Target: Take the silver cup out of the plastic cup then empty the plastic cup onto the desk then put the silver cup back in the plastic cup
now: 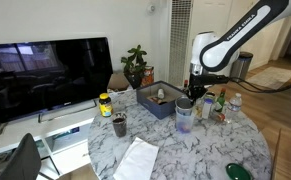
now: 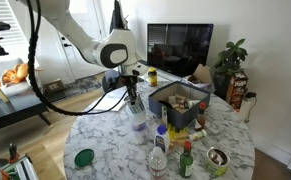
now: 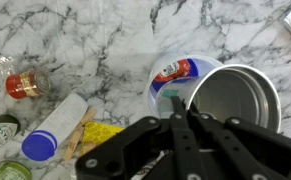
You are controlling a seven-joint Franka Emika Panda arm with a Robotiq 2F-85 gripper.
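My gripper lifts the silver cup clear of the plastic cup next. It carries the cup over and down onto the marble beside the white sheet, since that spot is empty.
In the wrist view the silver cup (image 3: 237,98) fills the right part of the mouth of the pale plastic cup (image 3: 163,92). A small red-labelled item (image 3: 175,70) lies inside the plastic cup. My gripper (image 3: 181,108) comes in from the bottom edge with its two fingers pressed together on the silver cup's left rim. In both exterior views the gripper (image 1: 194,93) (image 2: 133,93) points straight down over the plastic cup (image 1: 184,116) (image 2: 138,118) on the marble desk (image 1: 200,150) (image 2: 105,140). The silver cup is easy to make out in the first exterior view.
A grey bin (image 1: 157,101) with items stands behind the cup, and several small bottles (image 1: 221,105) stand beside it. A dark brown cup (image 1: 119,125), a white sheet (image 1: 137,160) and a green lid (image 1: 235,172) also lie on the desk. A red-capped bottle (image 3: 25,85) and a blue cap (image 3: 40,145) lie close by.
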